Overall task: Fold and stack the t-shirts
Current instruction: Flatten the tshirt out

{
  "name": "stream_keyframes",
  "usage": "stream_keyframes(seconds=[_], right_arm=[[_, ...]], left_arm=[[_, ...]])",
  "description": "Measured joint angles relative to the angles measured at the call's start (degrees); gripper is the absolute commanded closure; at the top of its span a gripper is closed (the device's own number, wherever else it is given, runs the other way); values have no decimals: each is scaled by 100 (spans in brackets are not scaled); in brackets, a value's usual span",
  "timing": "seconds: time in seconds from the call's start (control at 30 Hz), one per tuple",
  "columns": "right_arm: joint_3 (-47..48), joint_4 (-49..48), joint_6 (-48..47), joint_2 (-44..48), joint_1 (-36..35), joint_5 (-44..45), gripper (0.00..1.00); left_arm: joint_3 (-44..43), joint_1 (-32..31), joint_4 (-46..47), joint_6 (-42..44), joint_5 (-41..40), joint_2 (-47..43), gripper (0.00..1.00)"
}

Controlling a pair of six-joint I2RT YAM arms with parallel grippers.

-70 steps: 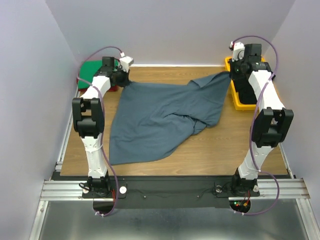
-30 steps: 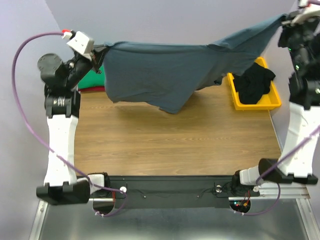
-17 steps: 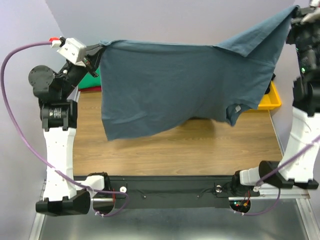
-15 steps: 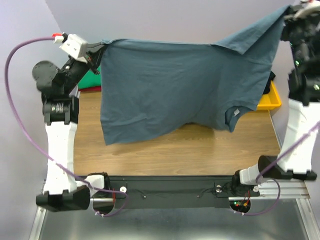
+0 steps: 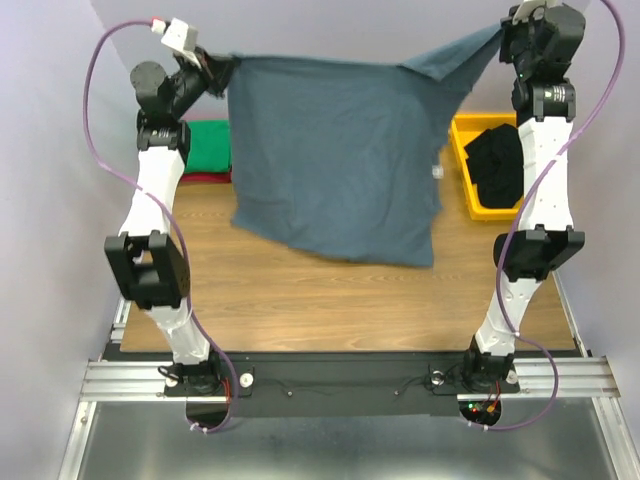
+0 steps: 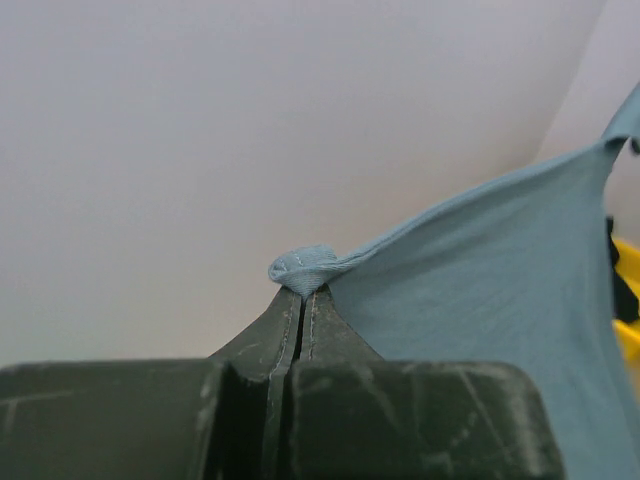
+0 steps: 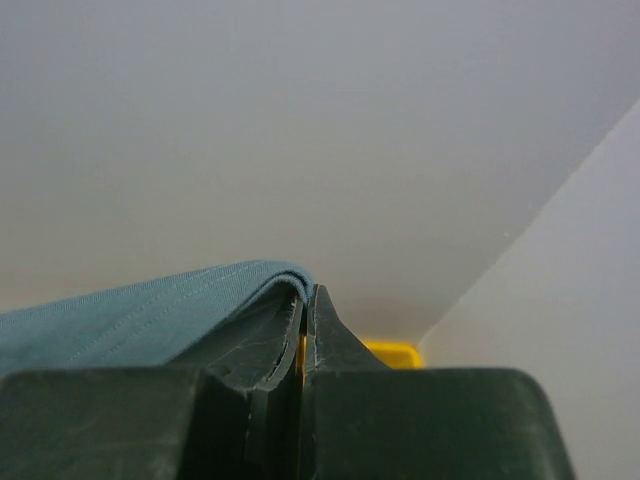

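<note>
Next, my left gripper moves down and backward, lays the spread shirt down and releases its corner. The bare near wood lies below and back from the gripper.
A slate blue-grey t-shirt (image 5: 335,160) hangs spread in the air above the table, held by two top corners. My left gripper (image 5: 222,66) is shut on its upper left corner; a small bunch of cloth (image 6: 303,268) pokes out past the tips of the left gripper (image 6: 302,292). My right gripper (image 5: 503,35) is shut on the upper right corner, where a hemmed edge (image 7: 200,297) wraps over the tip of the right gripper (image 7: 308,295). The shirt's lower edge hangs just above the wood. A green t-shirt (image 5: 205,143) lies folded at the back left, on something red. Black t-shirts (image 5: 497,163) sit in the bin.
A yellow plastic bin (image 5: 467,170) stands at the back right of the wooden table (image 5: 300,300). Both arms are raised high toward the back wall. The hanging shirt hides the middle back of the table.
Both arms have lifted high, then swung down and back, carrying the stretched shirt away from the camera. The shirt now hangs further back, uncovering the bin.
</note>
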State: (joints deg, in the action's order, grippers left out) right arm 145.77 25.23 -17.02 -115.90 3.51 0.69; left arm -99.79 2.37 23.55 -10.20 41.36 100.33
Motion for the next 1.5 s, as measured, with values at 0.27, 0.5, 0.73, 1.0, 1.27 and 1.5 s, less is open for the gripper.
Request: stream_keyframes(seconds=[0.27, 0.5, 0.73, 1.0, 1.27, 1.5], right_arm=[[-15, -1836, 385, 149, -13, 195, 99], [-1121, -3106, 455, 1067, -13, -74, 99], [-3978, -3488, 337, 1843, -20, -903, 99], [-6024, -2745, -22, 1867, -20, -1266, 99], [-6142, -2017, -592, 2675, -20, -1569, 99], [-6813, -758, -1672, 4385, -20, -2142, 99]], left_arm=[[-1674, 52, 1738, -643, -365, 905, 100], [-1325, 166, 3414, -765, -243, 817, 100], [1287, 225, 4201, -793, 332, 852, 100], [2643, 291, 4345, -782, 839, 1211, 100], [3152, 525, 4205, -636, 1725, 850, 100], [3322, 662, 107, 3073, 2459, -699, 100]])
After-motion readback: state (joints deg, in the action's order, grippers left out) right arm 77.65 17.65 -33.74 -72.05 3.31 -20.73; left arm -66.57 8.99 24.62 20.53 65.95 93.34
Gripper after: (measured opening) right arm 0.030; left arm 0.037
